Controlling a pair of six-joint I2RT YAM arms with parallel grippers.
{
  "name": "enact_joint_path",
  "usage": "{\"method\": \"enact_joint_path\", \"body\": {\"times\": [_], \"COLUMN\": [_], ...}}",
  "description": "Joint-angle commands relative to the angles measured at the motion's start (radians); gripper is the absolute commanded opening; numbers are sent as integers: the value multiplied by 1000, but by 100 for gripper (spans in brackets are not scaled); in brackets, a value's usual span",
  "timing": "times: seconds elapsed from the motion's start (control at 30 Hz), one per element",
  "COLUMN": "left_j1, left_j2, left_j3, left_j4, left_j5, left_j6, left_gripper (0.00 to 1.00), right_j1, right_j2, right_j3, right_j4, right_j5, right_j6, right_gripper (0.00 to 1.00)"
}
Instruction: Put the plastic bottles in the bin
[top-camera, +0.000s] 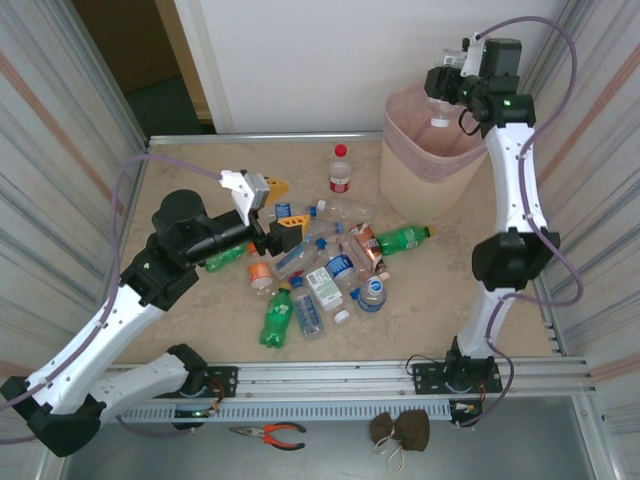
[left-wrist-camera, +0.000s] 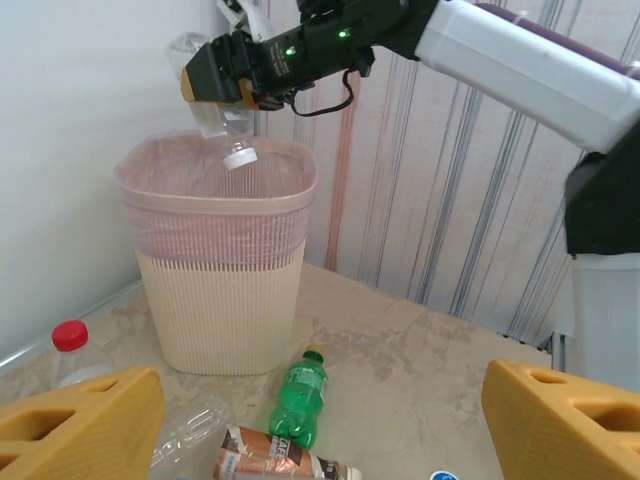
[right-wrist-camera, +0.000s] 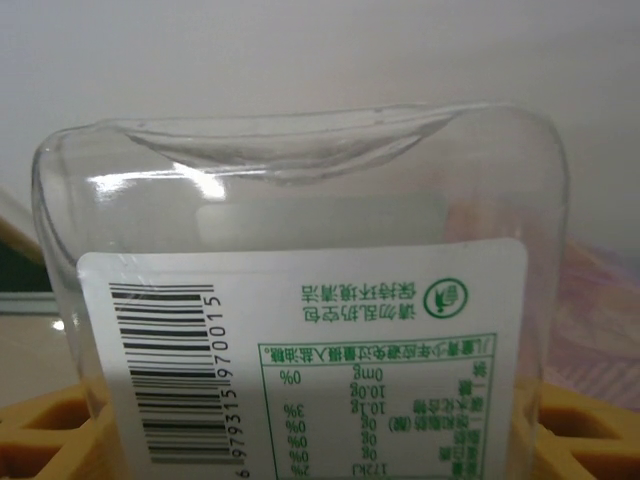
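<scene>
The robot's right gripper is still hanging above the bin's rim, so it needs to lower and tilt downward into the bin's pink-lined opening (top-camera: 430, 141) to let go of the clear bottle.
The beige bin (top-camera: 430, 150) with its pink liner stands at the far right of the table. My right gripper (top-camera: 445, 85) hangs above its mouth, shut on a clear bottle (top-camera: 440, 112) whose white cap points down. The right wrist view has that bottle's white label (right-wrist-camera: 300, 330) up close between yellow fingers (right-wrist-camera: 40, 440). From the left wrist view, the bottle (left-wrist-camera: 225, 135) dangles over the bin (left-wrist-camera: 215, 290). My left gripper (top-camera: 284, 208) is open above the pile of bottles (top-camera: 320, 270) mid-table. Its fingers (left-wrist-camera: 80, 425) frame a green bottle (left-wrist-camera: 298, 395) and a brown-labelled one (left-wrist-camera: 270, 460).
A red-capped clear bottle (top-camera: 340, 170) stands upright left of the bin. Another green bottle (top-camera: 277, 318) lies near the front edge. The right arm's elbow (top-camera: 510, 255) rises at the right side. Corrugated walls close both sides. Pliers (top-camera: 268, 434) lie below the front rail.
</scene>
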Motion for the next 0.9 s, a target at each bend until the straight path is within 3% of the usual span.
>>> {"method": "enact_joint_path", "body": {"times": [0.0,0.53,0.87], "left_j1": [8,16,18], "left_j2": [10,21,16], "left_j3": [10,-33,-53], "left_j4": [-22,-72,-98], "left_j5": [-21,-112,-125], "left_j6": [25,6,-2], "left_gripper": [83,82,81], "right_j1": [-8,-9,-15], "right_j2": [121,391,474], "right_j3": [146,183,181], "right_j4": [-166,-329,-388], "right_j5": [72,207,323], "right_j6": [-32,-92,-95], "right_gripper": [55,56,61]}}
